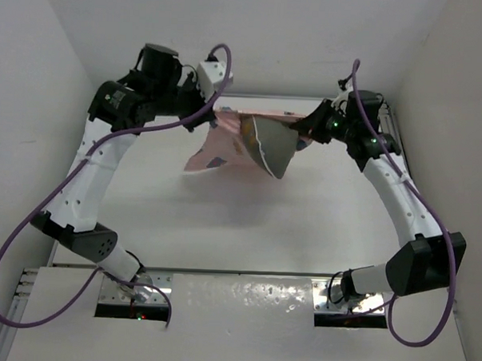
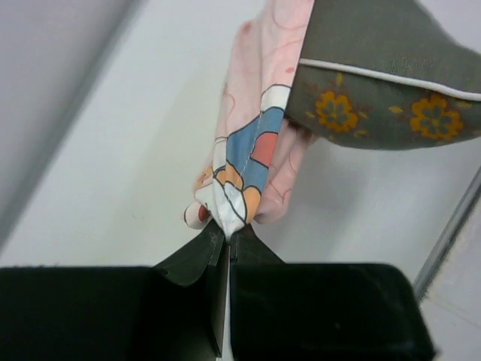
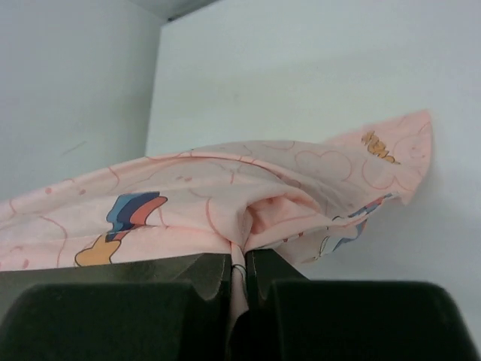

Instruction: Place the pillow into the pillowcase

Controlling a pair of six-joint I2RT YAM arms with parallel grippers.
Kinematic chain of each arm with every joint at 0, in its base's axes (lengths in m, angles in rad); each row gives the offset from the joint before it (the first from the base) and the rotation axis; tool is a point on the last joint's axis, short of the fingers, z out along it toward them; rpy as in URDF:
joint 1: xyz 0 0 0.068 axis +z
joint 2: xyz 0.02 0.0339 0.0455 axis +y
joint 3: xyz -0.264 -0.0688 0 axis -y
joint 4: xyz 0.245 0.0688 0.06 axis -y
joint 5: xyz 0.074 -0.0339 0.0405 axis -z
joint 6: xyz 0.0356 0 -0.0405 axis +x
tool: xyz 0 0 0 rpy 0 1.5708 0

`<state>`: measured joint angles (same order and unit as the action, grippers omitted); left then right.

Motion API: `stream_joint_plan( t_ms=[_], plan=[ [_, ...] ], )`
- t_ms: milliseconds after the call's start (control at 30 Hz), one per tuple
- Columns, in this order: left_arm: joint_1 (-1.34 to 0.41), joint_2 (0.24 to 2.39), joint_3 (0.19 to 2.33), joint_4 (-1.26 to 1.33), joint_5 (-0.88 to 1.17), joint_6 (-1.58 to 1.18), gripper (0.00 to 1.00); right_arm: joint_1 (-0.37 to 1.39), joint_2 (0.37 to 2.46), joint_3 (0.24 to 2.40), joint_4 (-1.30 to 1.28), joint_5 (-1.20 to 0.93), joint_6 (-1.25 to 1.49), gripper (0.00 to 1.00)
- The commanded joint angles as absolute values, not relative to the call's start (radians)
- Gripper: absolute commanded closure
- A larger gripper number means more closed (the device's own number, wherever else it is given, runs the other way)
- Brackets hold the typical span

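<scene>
The pillowcase (image 1: 220, 148) hangs aloft. Next, the pillowcase's edge comes down and a little back toward the base, and my right gripper releases it while still above the table.
The pale-pink printed pillowcase (image 1: 220, 148) hangs above the table at the back, stretched between both grippers. The olive-grey pillow (image 1: 274, 146) with white piping sticks out of it, tilted, its lower corner hanging down. My left gripper (image 1: 216, 107) is shut on a bunched edge of the pillowcase (image 2: 240, 180); the pillow (image 2: 376, 83) with orange flowers shows just beyond. My right gripper (image 1: 303, 129) is shut on the other edge of the pillowcase (image 3: 225, 203). Part of the pillow shows at the lower left in the right wrist view.
White walls close in on the left, back and right. A metal rail (image 1: 244, 296) runs along the near edge between the arm bases. Purple cables (image 1: 31, 219) loop beside each arm.
</scene>
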<state>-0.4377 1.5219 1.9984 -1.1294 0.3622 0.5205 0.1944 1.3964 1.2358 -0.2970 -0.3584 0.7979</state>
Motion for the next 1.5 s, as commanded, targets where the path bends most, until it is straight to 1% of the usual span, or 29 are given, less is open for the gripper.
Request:
stream_joint_plan(
  t_ms=[0,67,167,233,267,333,400,500,567,600,633,733,767,800,833,867,900,933,1000,1033,1100,1133,1167,1267,1300,1367,1400,1433,1467],
  plan=[
    [-0.419,1.557,2.303,-1.229,0.333,0.499,1.0,0.121,1.422,1.383,-0.473,-0.369,0.704,1.0],
    [-0.419,1.563,2.45,-1.195,0.296,0.477,1.0,0.107,1.456,1.448,-0.537,-0.393,0.68,1.0],
    [-0.419,1.575,2.5,-1.174,0.269,0.462,1.0,0.097,1.489,1.572,-0.646,-0.4,0.614,1.0],
    [-0.42,1.568,2.438,-1.172,0.278,0.466,1.0,0.097,1.502,1.575,-0.679,-0.414,0.6,0.99],
    [-0.42,1.557,2.333,-1.161,0.303,0.474,1.0,0.097,1.52,1.563,-0.693,-0.417,0.592,0.98],
    [-0.42,1.549,2.213,-1.146,0.337,0.482,1.0,0.098,1.546,1.543,-0.712,-0.414,0.577,0.97],
    [-0.42,1.545,2.073,-1.103,0.37,0.476,1.0,0.098,1.595,1.519,-0.753,-0.369,0.551,1.0],
    [-0.417,1.552,2.023,-1.062,0.367,0.462,1.0,0.097,1.67,1.529,-0.863,-0.313,0.496,1.0],
    [-0.394,1.56,2.04,-1.043,0.351,0.451,1.0,0.094,1.687,1.529,-0.9,-0.339,0.467,1.0],
    [-0.384,1.571,2.055,-1.043,0.344,0.449,1.0,0.089,1.677,1.525,-0.9,-0.369,0.46,1.0],
    [-0.362,1.577,2.084,-1.04,0.331,0.448,1.0,0.086,1.663,1.52,-0.888,-0.494,0.447,1.0],
    [-0.327,1.586,2.124,-1.034,0.345,0.443,1.0,0.066,1.559,1.473,-0.737,-0.754,0.466,1.0],
    [-0.321,1.588,2.131,-1.031,0.351,0.434,1.0,0.066,1.53,1.444,-0.613,-0.853,0.53,1.0],
    [-0.318,1.589,2.135,-1.028,0.351,0.431,1.0,0.064,1.496,1.436,-0.571,-0.851,0.563,1.0],
    [-0.314,1.589,2.129,-1.019,0.342,0.425,1.0,0.064,1.45,1.433,-0.551,-0.807,0.586,1.0],
    [-0.314,1.588,2.114,-1.008,0.339,0.413,1.0,0.066,1.442,1.443,-0.569,-0.646,0.606,1.0],
    [-0.314,1.586,2.058,-0.977,0.324,0.404,1.0,0.063,1.453,1.471,-0.634,-0.55,0.577,1.0],
    [-0.314,1.585,2.022,-0.96,0.312,0.403,1.0,0.063,1.474,1.489,-0.635,-0.443,0.572,1.0],
    [-0.314,1.589,1.955,-0.928,0.269,0.391,1.0,0.061,1.535,1.546,-0.803,-0.228,0.551,1.0],
    [-0.313,1.591,1.927,-0.908,0.238,0.385,1.0,0.061,1.575,1.574,-0.848,-0.227,0.519,1.0],
    [-0.307,1.586,1.878,-0.9,0.242,0.37,1.0,0.075,1.556,1.524,-0.803,-0.273,0.522,1.0],
    [-0.304,1.58,1.867,-0.888,0.259,0.368,1.0,0.086,1.534,1.431,-0.754,-0.273,0.541,1.0],
    [-0.304,1.568,1.855,-0.882,0.274,0.385,1.0,0.097,1.491,1.395,-0.685,-0.27,0.554,1.0],
    [-0.305,1.566,1.789,-0.92,0.366,0.48,1.0,0.116,1.489,1.32,-0.667,-0.236,0.574,1.0],
    [-0.307,1.566,1.726,-0.939,0.379,0.503,1.0,0.123,1.502,1.306,-0.67,-0.233,0.572,1.0],
    [-0.307,1.562,1.634,-0.925,0.356,0.535,1.0,0.143,1.543,1.257,-0.664,-0.247,0.572,0.87],
    [-0.307,1.559,1.524,-0.907,0.339,0.532,1.0,0.152,1.552,1.238,-0.644,-0.253,0.572,0.76],
    [-0.307,1.555,1.469,-0.87,0.319,0.528,1.0,0.161,1.56,1.191,-0.625,-0.259,0.572,0.67],
    [-0.308,1.549,1.418,-0.858,0.327,0.54,1.0,0.179,1.563,1.165,-0.571,-0.265,0.575,0.61]
  ],
)
